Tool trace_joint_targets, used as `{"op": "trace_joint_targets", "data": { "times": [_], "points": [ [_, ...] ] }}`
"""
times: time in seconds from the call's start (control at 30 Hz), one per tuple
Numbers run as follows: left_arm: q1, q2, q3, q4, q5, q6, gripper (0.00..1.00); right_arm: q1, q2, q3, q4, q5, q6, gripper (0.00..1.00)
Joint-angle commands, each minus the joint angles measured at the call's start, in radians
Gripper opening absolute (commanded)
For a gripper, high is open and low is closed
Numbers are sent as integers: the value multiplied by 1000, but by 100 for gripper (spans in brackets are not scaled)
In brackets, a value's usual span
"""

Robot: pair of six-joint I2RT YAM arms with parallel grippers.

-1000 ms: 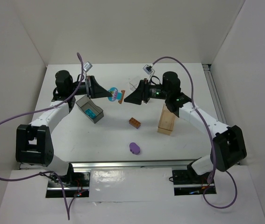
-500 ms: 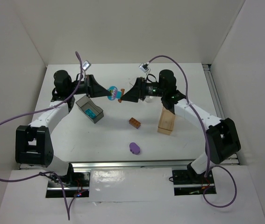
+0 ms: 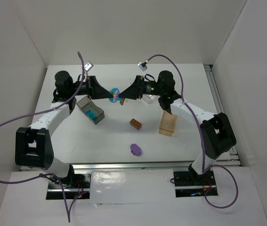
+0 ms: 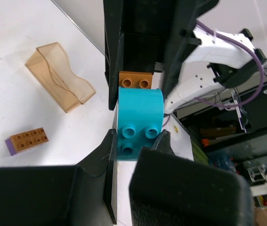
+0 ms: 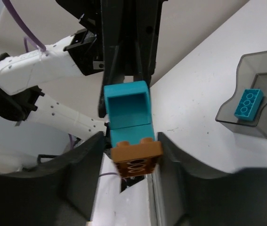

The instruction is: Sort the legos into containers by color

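My left gripper will next move away to the left in the top view, tip down over the smoky dark-grey container point(image 3: 90, 109) and release, since another teal brick lies there.
My left gripper point(image 3: 110, 94) point(image 4: 137, 136) is shut on a teal brick point(image 4: 139, 122) point(image 5: 127, 110), held in the air over the back of the table. An orange-brown brick point(image 5: 135, 157) point(image 4: 135, 79) is stuck on the teal brick's far end. My right gripper point(image 3: 124, 96) point(image 5: 132, 141) faces the left one and is closing on that orange-brown brick. The smoky dark-grey container point(image 3: 90, 109) point(image 5: 258, 94) holds another teal brick point(image 3: 91, 113) point(image 5: 248, 104). A tan container point(image 3: 168, 123) point(image 4: 60, 77) stands under the right arm.
An orange-brown brick with a purple layer beneath point(image 3: 134, 124) point(image 4: 26, 140) lies mid-table. A purple oval piece point(image 3: 135, 149) lies nearer the front edge. White walls close in the table on three sides.
My right gripper has moved left up to the left gripper and is closing on the orange-brown brick. The left arm and its teal brick have stayed in place.
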Motion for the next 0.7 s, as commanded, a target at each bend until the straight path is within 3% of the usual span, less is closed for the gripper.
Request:
{"op": "trace_joint_targets", "data": {
  "times": [0.0, 0.03, 0.13, 0.3, 0.43, 0.47, 0.5, 0.53, 0.6, 0.63, 0.67],
  "points": [
    [-2, -44, 1, 49, 29, 9, 0, 16, 10, 21, 152, -39, 65, 51],
    [-2, -44, 1, 49, 29, 9, 0, 16, 10, 21, 152, -39, 65, 38],
    [7, -44, 1, 20, 17, 9, 0, 16, -4, 10, 67, -12, 28, 17],
    [76, -44, 36, -123, -5, 86, 0, -10, -82, -8, -296, 109, -187, 12],
    [145, -44, 108, -422, -78, 256, 0, -45, -146, -66, -444, 209, -250, 12],
    [154, -33, 130, -503, -173, 299, 0, -54, -166, -66, -486, 281, -288, 12],
    [154, -24, 165, -756, -259, 435, 0, -54, -166, -66, -589, 328, -313, 12],
    [154, -14, 208, -877, -375, 492, 0, -54, -182, -54, -634, 376, -333, 12],
    [142, 6, 283, -1029, -649, 513, 0, -54, -192, -43, -708, 506, -347, 12],
    [142, 34, 283, -1074, -854, 484, 0, -54, -202, -43, -751, 539, -360, 12],
    [132, 49, 295, -1147, -940, 473, 0, -54, -202, -43, -765, 565, -360, 12]
  ]
}}
